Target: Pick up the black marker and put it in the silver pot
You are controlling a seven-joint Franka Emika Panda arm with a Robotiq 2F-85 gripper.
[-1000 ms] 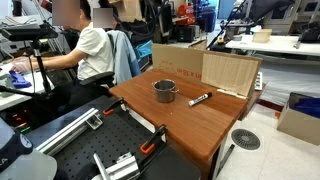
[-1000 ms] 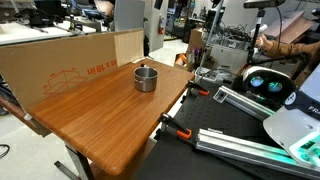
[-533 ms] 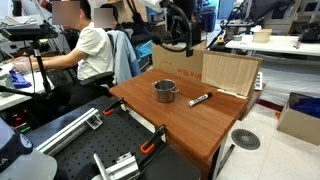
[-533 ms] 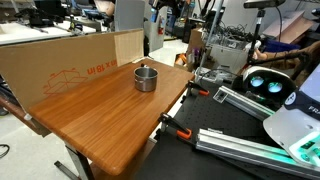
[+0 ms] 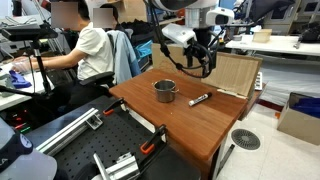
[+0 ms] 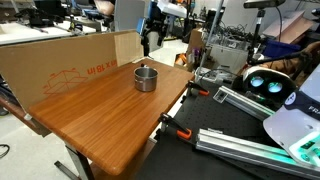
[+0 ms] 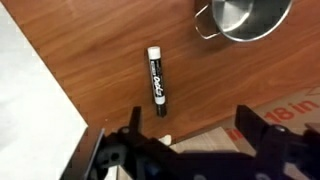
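My gripper moves down onto the marker's black cap end [image 5: 208,96] [image 7: 161,109] next with its open fingers spread astride it, because that end lies nearest them.
The black marker [image 5: 200,99] lies flat on the wooden table, a short way from the silver pot [image 5: 164,91]. In the wrist view the marker [image 7: 156,80] has a white end and a black cap, and the pot [image 7: 245,15] is at the top right. My gripper [image 5: 205,58] hangs open and empty in the air above the marker and the cardboard. In the wrist view its two dark fingers [image 7: 190,130] stand wide apart below the marker. In an exterior view the pot [image 6: 146,77] shows, the gripper [image 6: 150,40] is behind it, and the marker is hidden.
A low cardboard wall [image 5: 230,72] stands along the table's back edge, right behind the marker. A seated person [image 5: 90,50] works at a desk nearby. Orange clamps [image 5: 150,146] sit on the black board in front of the table. A cardboard box [image 5: 300,118] sits on the floor.
The arm has come into view from above and moved down over the table toward the marker. Pot and marker have not moved.
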